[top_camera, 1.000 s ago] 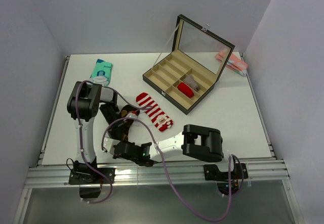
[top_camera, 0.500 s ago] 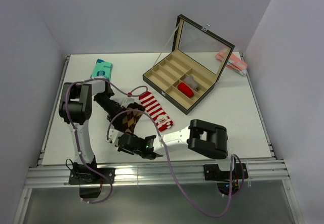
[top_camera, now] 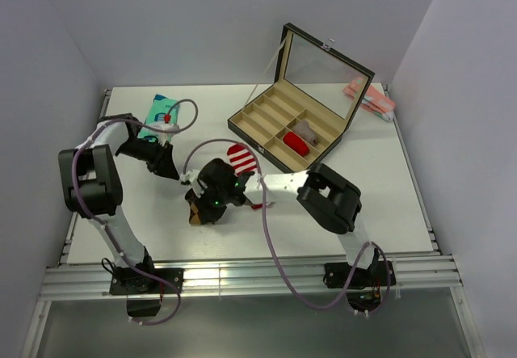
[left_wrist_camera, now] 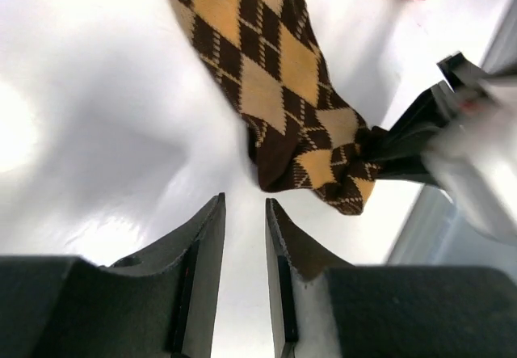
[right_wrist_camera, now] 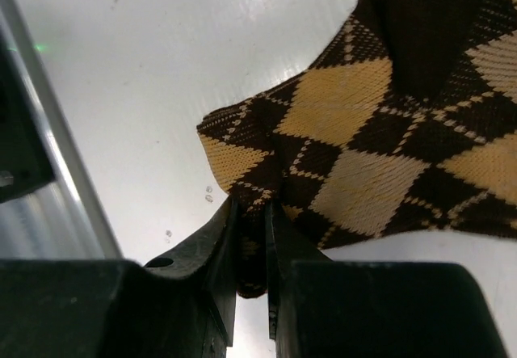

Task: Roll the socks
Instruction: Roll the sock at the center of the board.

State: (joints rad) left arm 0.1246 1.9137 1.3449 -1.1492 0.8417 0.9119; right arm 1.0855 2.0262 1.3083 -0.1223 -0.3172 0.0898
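The robot's right gripper will turn outward over the argyle sock's flat length (right_wrist_camera: 388, 160) with the pinched edge and release it there, since the rest of the sock still lies unrolled.
The brown/tan argyle sock (right_wrist_camera: 380, 124) lies bunched on the white table. In the top view it (top_camera: 195, 214) sits just left of centre. My right gripper (right_wrist_camera: 250, 212) is shut on the sock's edge, and in the top view it (top_camera: 205, 202) is over the sock. My left gripper (left_wrist_camera: 245, 212) is slightly open and empty, a short way from the argyle sock (left_wrist_camera: 283, 75). In the top view the left gripper (top_camera: 173, 171) is up and to the left of the sock. The red-and-white striped sock (top_camera: 241, 157) is partly hidden behind the right wrist.
An open compartment box (top_camera: 260, 136) stands at the back centre, with a plain red roll (top_camera: 294, 142) inside. A teal packet (top_camera: 161, 111) lies at the back left. A pink item (top_camera: 367, 98) lies at the back right. The table's metal rail (top_camera: 242, 277) runs along the near edge.
My right gripper moved up from the front edge to the argyle sock and shut on it. My left arm swung back and left, off the sock.
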